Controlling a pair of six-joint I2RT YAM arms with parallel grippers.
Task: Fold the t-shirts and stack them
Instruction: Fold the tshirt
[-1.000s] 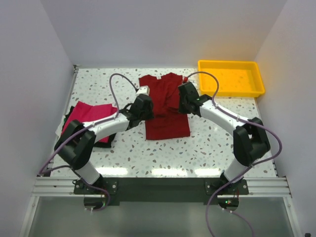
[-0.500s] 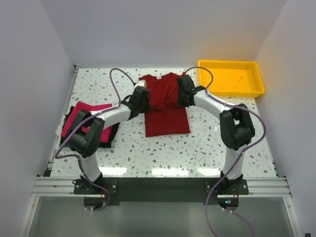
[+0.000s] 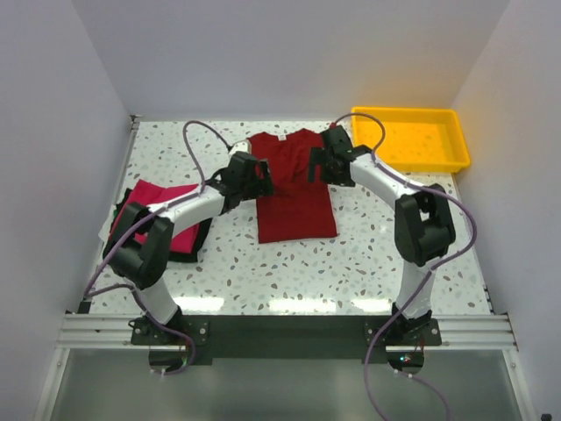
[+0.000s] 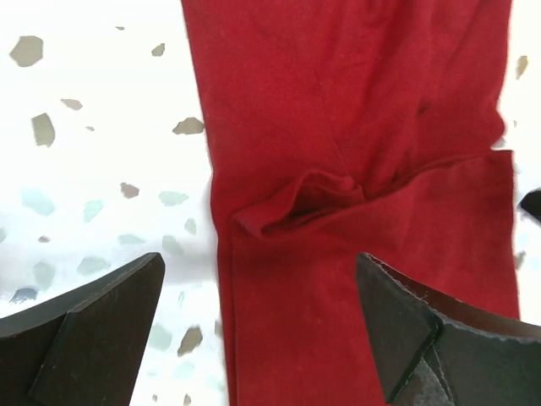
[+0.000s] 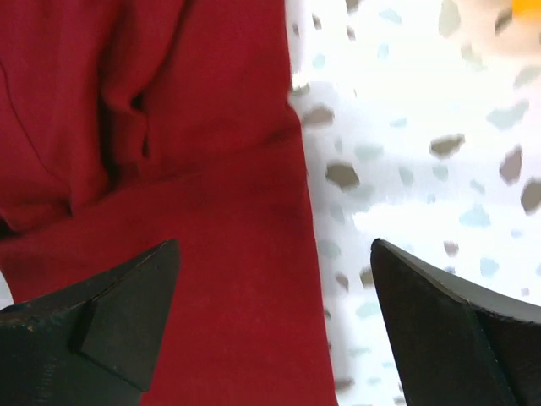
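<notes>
My left gripper should next move back along the crimson t-shirt and down onto the corner of its near folded edge that is closest to the magenta-pink t-shirt on the tabletop.
A dark crimson t-shirt (image 3: 295,195) lies flat mid-table, collar toward the far wall, both sides folded in to a narrow strip. My left gripper (image 3: 257,179) hovers open over its left edge, and the cloth (image 4: 338,161) shows a small crease between the wide-apart fingers (image 4: 101,313). Over the right edge my right gripper (image 3: 318,167) stands open too, with the shirt (image 5: 194,211) below it and nothing held. At the left a folded magenta-pink t-shirt (image 3: 145,203) rests on a dark one (image 3: 186,247).
A yellow plastic tray (image 3: 409,156) stands at the far right corner. White walls close in the speckled table (image 3: 368,263) on three sides. Purple cables loop above both arms.
Both grippers have opened and let go of the crimson shirt's folded-in sides. Both arms have shifted a little toward the far wall.
</notes>
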